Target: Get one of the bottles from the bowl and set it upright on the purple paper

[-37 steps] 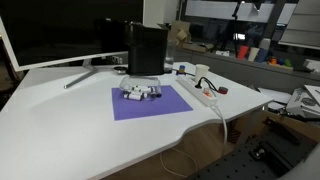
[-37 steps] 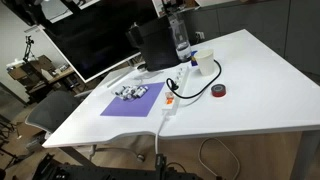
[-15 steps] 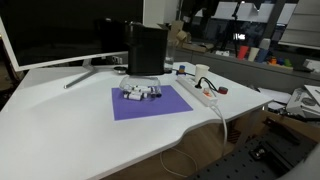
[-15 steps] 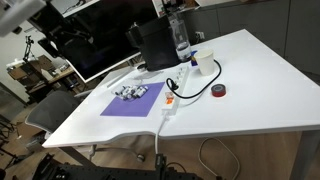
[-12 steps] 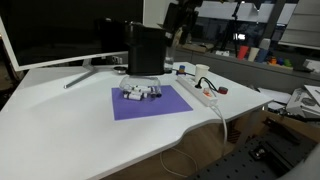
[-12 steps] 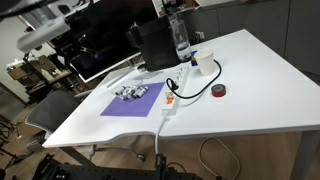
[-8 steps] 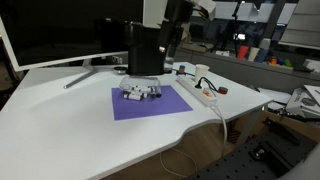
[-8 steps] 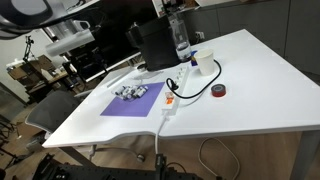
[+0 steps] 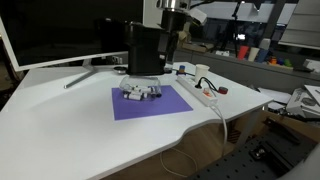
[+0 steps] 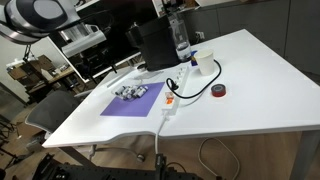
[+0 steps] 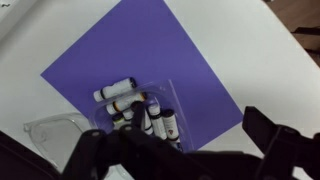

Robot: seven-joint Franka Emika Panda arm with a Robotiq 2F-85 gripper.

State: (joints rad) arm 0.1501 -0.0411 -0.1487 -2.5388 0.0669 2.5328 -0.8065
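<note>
The fingers of my open gripper are still high above the paper, so my gripper needs to move down into the clear bowl next, onto the dark-capped bottle among the others.
The purple paper [image 9: 152,106] lies flat on the white table and shows in both exterior views [image 10: 124,105] and in the wrist view [image 11: 160,50]. A clear plastic bowl [image 11: 60,127] stands on it [image 9: 141,94] [image 10: 131,92]. It holds several small white bottles with dark caps [image 11: 152,122], all lying down. One more bottle [image 11: 113,92] lies at the bowl's edge. My gripper [image 11: 185,155] is open and empty, high above the paper, with its two dark fingers wide apart. In an exterior view it hangs in front of the black box [image 9: 169,45].
A black box [image 9: 146,50] [image 10: 155,45] stands behind the paper. A white power strip [image 9: 203,95] [image 10: 170,100] with cables lies beside it. A red tape roll [image 10: 220,91], a white cup [image 10: 205,63] and a clear water bottle [image 10: 180,35] are close by. A monitor [image 9: 50,30] stands at the back.
The arm has come into view from above and swung down toward the area over the paper. The bowl and bottles have not moved.
</note>
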